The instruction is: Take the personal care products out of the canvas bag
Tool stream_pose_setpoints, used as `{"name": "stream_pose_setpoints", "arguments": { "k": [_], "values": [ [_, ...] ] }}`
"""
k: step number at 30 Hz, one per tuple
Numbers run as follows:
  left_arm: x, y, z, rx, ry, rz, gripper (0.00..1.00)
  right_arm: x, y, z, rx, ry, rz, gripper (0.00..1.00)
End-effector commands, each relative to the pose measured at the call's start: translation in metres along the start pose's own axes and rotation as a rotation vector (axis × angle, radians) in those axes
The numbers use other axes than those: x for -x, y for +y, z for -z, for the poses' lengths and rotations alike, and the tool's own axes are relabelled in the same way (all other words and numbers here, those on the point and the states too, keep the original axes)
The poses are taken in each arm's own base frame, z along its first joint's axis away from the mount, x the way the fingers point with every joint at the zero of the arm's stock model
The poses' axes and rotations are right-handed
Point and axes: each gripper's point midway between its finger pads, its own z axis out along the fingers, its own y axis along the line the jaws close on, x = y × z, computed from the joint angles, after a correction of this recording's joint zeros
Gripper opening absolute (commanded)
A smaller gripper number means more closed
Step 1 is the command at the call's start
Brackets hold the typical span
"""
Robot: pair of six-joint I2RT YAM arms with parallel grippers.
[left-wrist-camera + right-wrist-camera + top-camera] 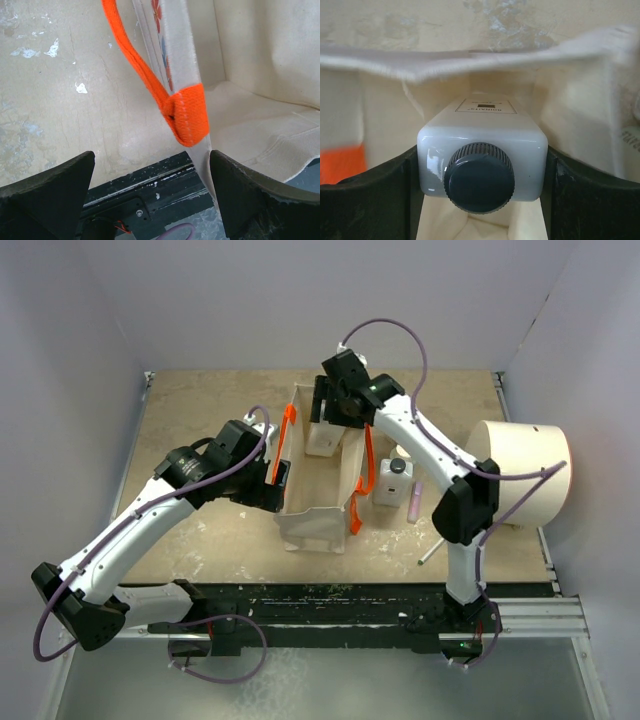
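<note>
The tabletop by the standing bottle's near side is clear, so my right gripper needs to rise over the bag's side, come back, lower its bottle and release it there next.
The cream canvas bag [318,502] stands open at the table's middle with orange handles [286,435]. My right gripper [331,428] is over the bag's far end, shut on a white bottle with a black round cap [481,137], held above the bag's inside [385,115]. My left gripper [283,482] is at the bag's left wall, jaws wide apart. In the left wrist view the wall edge [186,50] with its orange handle [186,119] runs between the fingers, close to the right finger [250,200]. A second white bottle with a black cap [393,481] stands on the table right of the bag.
A small pink tube [413,502] lies beside the standing bottle and a white pen [430,553] lies near the front edge. A large white cylinder [520,478] lies at the right. The black mounting rail [330,605] runs along the near edge.
</note>
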Motion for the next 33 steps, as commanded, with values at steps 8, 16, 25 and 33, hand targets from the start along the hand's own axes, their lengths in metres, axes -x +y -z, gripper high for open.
{"name": "stream_pose_setpoints", "arguments": {
  "k": [8, 16, 25, 33],
  "values": [
    [0.019, -0.009, 0.018, -0.047, -0.084, 0.022, 1.0, 0.056, 0.029, 0.13, 0.376, -0.185, -0.179, 0.0],
    [0.025, -0.015, 0.019, -0.072, -0.088, 0.001, 1.0, 0.068, 0.017, 0.199, 0.599, -0.243, -0.33, 0.0],
    [0.033, -0.025, 0.021, -0.121, -0.101, -0.018, 1.0, 0.059, -0.017, 0.275, 0.655, -0.338, -0.465, 0.0],
    [0.033, -0.03, 0.031, -0.159, -0.12, -0.019, 1.0, -0.005, -0.108, 0.315, 0.369, -0.415, -0.387, 0.0]
  ]
}}
